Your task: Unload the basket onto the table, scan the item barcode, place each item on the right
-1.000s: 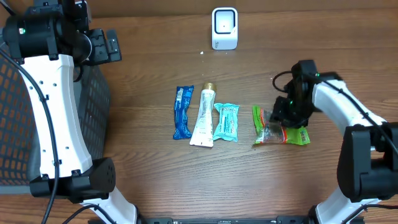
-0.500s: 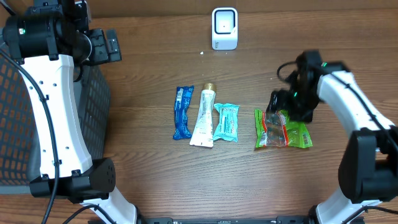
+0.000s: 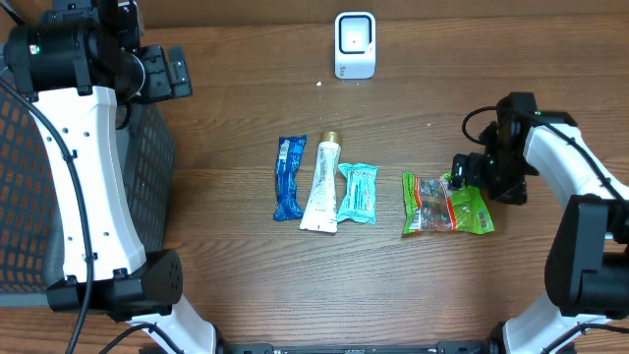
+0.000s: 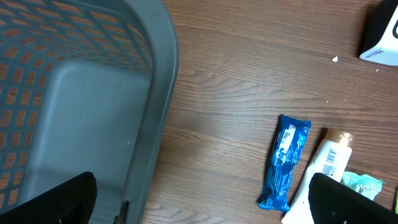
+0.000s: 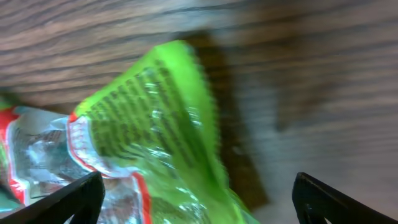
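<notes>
Next, my right gripper lowers and moves left onto the packet's green end [image 3: 474, 209] [image 5: 171, 127], since that end lies below the open fingers and a little to the left.
A green and red snack packet [image 3: 447, 205] lies flat on the wooden table, right of the row of items. My right gripper [image 3: 472, 177] hangs open just over the packet's right end, holding nothing. In the right wrist view the packet [image 5: 149, 124] fills the lower left, blurred, and the right gripper [image 5: 199, 211] has its fingers spread wide to either side. The white barcode scanner [image 3: 355, 44] stands at the back centre. My left gripper [image 3: 165, 73] is open and empty, high at the back left. In the left wrist view the left gripper [image 4: 202, 208] straddles the basket's rim.
A blue packet [image 3: 288, 177], a white tube [image 3: 321, 185] and a teal packet [image 3: 358, 192] lie side by side mid-table. A grey mesh basket [image 3: 25, 197] stands along the left edge, its rim [image 4: 158, 93] close under the left wrist.
The right gripper has opened and let go of the green packet, then drawn off to the right. The packet has settled flat on the table. The left arm has not moved.
</notes>
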Robot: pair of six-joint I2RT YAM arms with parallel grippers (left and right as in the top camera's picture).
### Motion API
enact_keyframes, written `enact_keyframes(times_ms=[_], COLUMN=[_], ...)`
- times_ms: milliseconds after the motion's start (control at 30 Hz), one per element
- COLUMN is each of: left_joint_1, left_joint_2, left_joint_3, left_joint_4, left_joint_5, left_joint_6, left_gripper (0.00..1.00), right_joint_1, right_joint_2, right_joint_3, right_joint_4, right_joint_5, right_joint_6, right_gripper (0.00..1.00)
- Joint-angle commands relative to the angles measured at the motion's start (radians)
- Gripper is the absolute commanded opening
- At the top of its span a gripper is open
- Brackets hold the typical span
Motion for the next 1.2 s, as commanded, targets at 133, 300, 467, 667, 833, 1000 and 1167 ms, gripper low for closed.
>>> enact_keyframes(times_ms=[133,300,467,667,833,1000,1167], left_joint_1=[-0.004,-0.004,-0.004,-0.004,-0.004,-0.004,-0.004], left_joint_2=[-0.030,-0.030,-0.030,-0.030,-0.030,-0.030,-0.030], left_joint_3=[0.018,0.018,0.018,0.018,0.018,0.018,0.018], left_joint_4=[0.002,0.002,0.002,0.002,0.002,0.002,0.002], left_joint_5=[0.008,0.008,0.008,0.008,0.008,0.008,0.008], left_joint_6=[-0.012,-0.012,-0.012,-0.012,-0.012,-0.012,-0.012], left_gripper=[1.00,1.00,1.00,1.00,1.00,1.00,1.00], right_joint_1=[0.006,0.008,0.010,0.006,-0.042,-0.056,-0.056], right_joint_2=[0.005,0.005,0.005,0.003,-0.029,-0.089,-0.106], right_joint_3=[-0.158,-0.262,-0.325,-0.314,-0.149,0.046,0.143], right_joint_4=[0.137,0.227,0.306,0.346,0.138,-0.096,-0.127], right_joint_5=[-0.248,-0.303,-0.351,-0.568,-0.812,-0.831,-1.072], right_joint_6=[-0.068,-0.061,-0.048,-0.035,-0.191,-0.249,-0.248], right_gripper=[0.95,0.60,0.24,0.04,0.04,0.04,0.04])
